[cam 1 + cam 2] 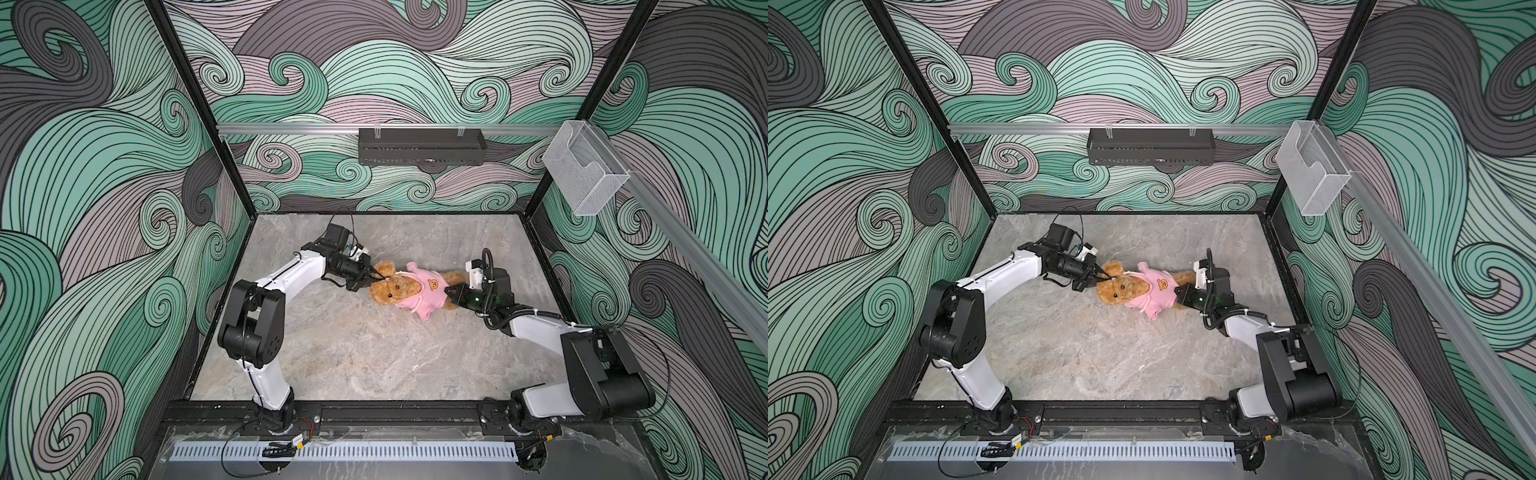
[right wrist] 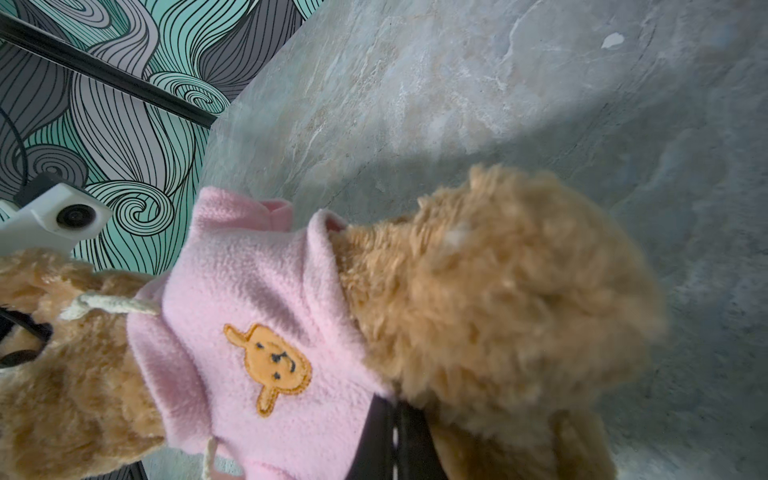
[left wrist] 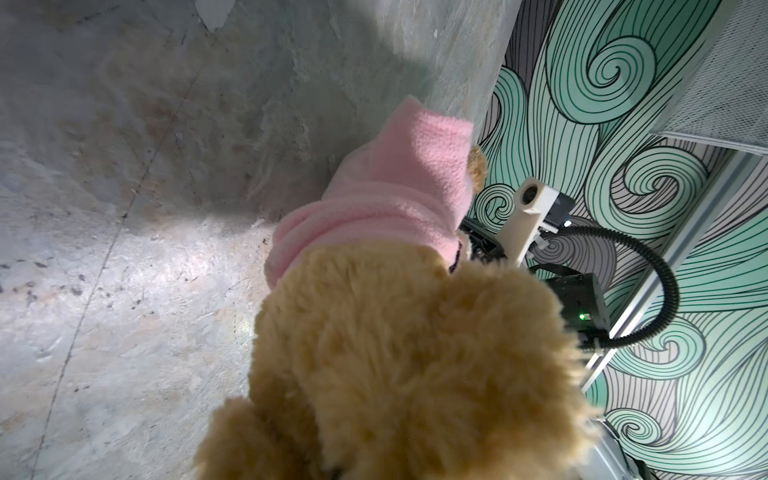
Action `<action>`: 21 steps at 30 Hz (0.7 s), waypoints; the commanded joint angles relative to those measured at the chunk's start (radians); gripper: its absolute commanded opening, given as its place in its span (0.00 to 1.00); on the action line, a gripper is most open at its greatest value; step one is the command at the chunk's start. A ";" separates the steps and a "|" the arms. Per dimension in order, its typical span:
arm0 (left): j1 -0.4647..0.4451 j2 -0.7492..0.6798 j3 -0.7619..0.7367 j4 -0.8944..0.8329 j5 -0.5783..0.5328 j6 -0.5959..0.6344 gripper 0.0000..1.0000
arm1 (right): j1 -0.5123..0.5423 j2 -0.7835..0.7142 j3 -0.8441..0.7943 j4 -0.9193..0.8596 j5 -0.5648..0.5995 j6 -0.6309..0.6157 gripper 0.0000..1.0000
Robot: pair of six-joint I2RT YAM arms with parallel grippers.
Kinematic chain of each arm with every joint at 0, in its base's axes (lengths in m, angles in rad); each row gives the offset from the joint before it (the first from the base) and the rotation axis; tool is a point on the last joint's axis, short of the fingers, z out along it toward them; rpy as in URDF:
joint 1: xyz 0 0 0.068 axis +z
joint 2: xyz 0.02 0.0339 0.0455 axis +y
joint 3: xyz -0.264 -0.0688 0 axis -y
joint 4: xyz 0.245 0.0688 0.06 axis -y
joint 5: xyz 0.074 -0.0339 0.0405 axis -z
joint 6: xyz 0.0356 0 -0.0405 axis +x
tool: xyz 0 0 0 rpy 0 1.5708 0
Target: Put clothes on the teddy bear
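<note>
The pink garment already covers the bear's torso, so next I lower its head in my left gripper onto the tabletop below and open to release the fur [image 3: 415,353].
The teddy bear [image 1: 388,291] [image 1: 1117,289] lies on its back mid-table, head to the left, golden-brown and curly-furred. A pink fleece garment [image 1: 419,291] [image 1: 1152,291] with an orange bear-face patch [image 2: 270,365] covers its torso. My left gripper [image 1: 376,276] [image 1: 1102,277] is shut on the fur at the bear's ear. In the left wrist view, fur [image 3: 415,353] hides the jaws. My right gripper [image 1: 449,291] [image 1: 1177,291] [image 2: 395,432] is shut at the garment's lower hem beside the legs [image 2: 498,291], its tips tucked under the pink edge.
The grey marble table [image 1: 353,353] is walled on three sides by swirl-patterned panels. A black box [image 1: 422,146] hangs on the back rail and a silvery-white wire mesh bin [image 1: 584,166] on the right rail. A slotted cable strip [image 1: 345,451] runs along the front.
</note>
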 commanded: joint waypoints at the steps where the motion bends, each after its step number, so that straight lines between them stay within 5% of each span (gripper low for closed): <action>1: 0.042 0.010 0.031 -0.101 0.006 0.088 0.00 | -0.072 -0.008 -0.022 -0.060 0.074 0.004 0.00; 8: 0.052 0.036 0.030 -0.086 0.015 0.082 0.00 | -0.062 0.009 0.016 -0.016 -0.022 -0.034 0.00; 12: 0.047 0.055 0.001 0.045 0.051 -0.035 0.00 | 0.004 -0.004 0.053 -0.069 -0.039 -0.126 0.15; 18: 0.058 0.132 0.044 0.064 0.085 -0.085 0.00 | 0.119 -0.180 0.008 -0.088 0.142 -0.370 0.36; 21: 0.077 0.163 0.074 0.016 0.018 -0.040 0.19 | 0.146 -0.211 -0.011 -0.064 0.175 -0.410 0.40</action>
